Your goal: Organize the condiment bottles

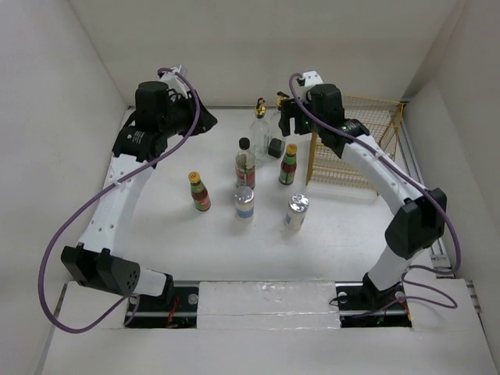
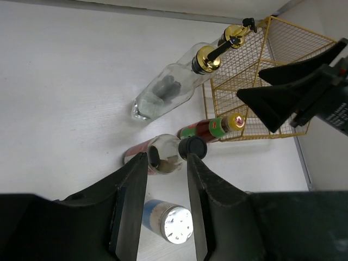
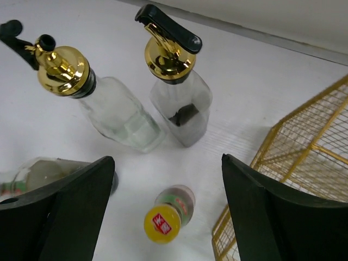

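The gold bottle spout nearer the basket [image 3: 168,62] is farther outward than my open fingers, so I will move my right gripper outward and down until its fingers are on both sides of the spout.
Seven bottles stand mid-table. Two clear gold-spout bottles [image 1: 259,125] [image 1: 278,103] are at the back. In front of them are a black-capped red-labelled bottle [image 1: 245,167], two yellow-capped sauce bottles [image 1: 290,163] [image 1: 199,191] and two silver-capped bottles [image 1: 245,203] [image 1: 297,211]. My left gripper [image 1: 187,117] is open and empty, high at the back left. Its wrist view frames the blue-labelled silver-capped bottle [image 2: 168,220] and the black-capped bottle [image 2: 163,155] far below. My right gripper [image 1: 291,117] is open wide and empty above the right-hand yellow-capped bottle [image 3: 168,215], beside the gold spouts [image 3: 60,68] [image 3: 166,54].
A yellow wire basket [image 1: 351,141] stands at the back right, just right of my right gripper; it also shows in the right wrist view [image 3: 304,157] and the left wrist view [image 2: 261,70]. White walls close in the table at the back and sides.
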Available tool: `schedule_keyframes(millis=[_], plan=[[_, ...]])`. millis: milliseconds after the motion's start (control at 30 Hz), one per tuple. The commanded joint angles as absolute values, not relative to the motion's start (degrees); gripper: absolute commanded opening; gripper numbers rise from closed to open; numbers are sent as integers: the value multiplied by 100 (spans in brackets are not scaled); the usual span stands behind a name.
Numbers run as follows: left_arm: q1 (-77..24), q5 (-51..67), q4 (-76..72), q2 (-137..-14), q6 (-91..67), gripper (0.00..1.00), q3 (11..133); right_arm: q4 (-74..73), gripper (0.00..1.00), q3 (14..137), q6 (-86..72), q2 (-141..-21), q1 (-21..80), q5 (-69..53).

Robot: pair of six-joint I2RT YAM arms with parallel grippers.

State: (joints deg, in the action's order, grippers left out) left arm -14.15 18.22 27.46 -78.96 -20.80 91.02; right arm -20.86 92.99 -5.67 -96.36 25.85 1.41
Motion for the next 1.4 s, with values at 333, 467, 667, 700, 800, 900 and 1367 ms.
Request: schedule_keyframes(millis=[333, 467, 667, 700, 800, 900, 1367], plan=[[-1406, 2285, 2593, -8235, -1925, 42, 9501, -950, 87, 10441, -80, -11038, 2417, 114], [-1406, 2224, 2593, -8235, -1925, 43, 9501, -835, 87, 10634, -26, -11205, 2364, 114], [-1406, 2224, 2593, -8288, -1925, 43, 9448, -440, 80, 10705, -26, -11312, 2416, 185], [-1406, 2285, 2541, -8288, -1925, 43, 9448, -439, 74, 10757, 26, -11372, 2417, 185], [-1406, 2285, 2540, -8341, -1925, 43, 9448, -387, 63, 10828, 26, -11504, 2469, 245], [-1406, 2285, 2540, -8341, -1925, 42, 9396, -387, 51, 10828, 26, -11505, 2470, 351], [-1406, 2285, 2435, -8410, -1925, 40, 9536, -193, 4, 11943, 53, -11066, 2707, 1194]])
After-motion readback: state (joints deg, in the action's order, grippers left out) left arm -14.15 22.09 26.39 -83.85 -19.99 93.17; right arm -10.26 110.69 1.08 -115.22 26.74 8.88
